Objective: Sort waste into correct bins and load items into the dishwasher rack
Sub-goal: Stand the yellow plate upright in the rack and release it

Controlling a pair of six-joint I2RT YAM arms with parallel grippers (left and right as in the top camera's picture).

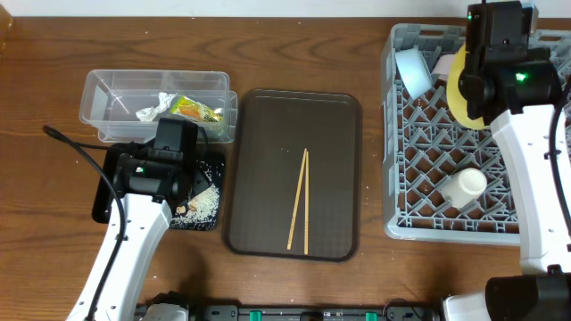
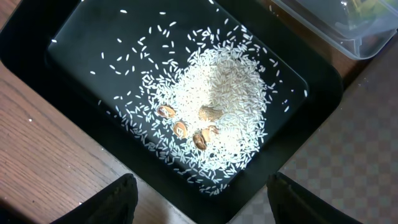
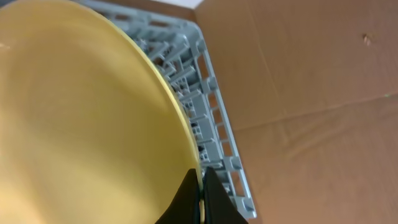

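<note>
I will next carry the yellow plate with my right gripper down toward the rack, closer to the small white cup.
My right gripper (image 3: 200, 186) is shut on the rim of the yellow plate (image 3: 81, 124), held on edge over the grey dishwasher rack (image 1: 419, 223). The plate shows in the overhead view (image 1: 462, 89). The rack holds a light blue bowl (image 1: 413, 69), a pinkish-white bowl (image 1: 443, 66) and a small white cup (image 1: 464, 187). My left gripper (image 2: 202, 199) is open above the black tray (image 2: 37, 37), which holds rice scraps (image 2: 217, 106). The chopsticks (image 1: 299, 198) lie on the brown tray (image 1: 268, 116). The clear tub (image 1: 116, 89) holds the snack wrapper (image 1: 196, 110) and white tissue (image 1: 153, 109).
The brown serving tray sits in the middle between the bins and the rack. The clear tub's corner (image 2: 348, 37) lies just beyond the black tray. Several brown nut-like bits (image 2: 186, 127) lie among the rice. The wooden table (image 1: 312, 18) surrounds everything.
</note>
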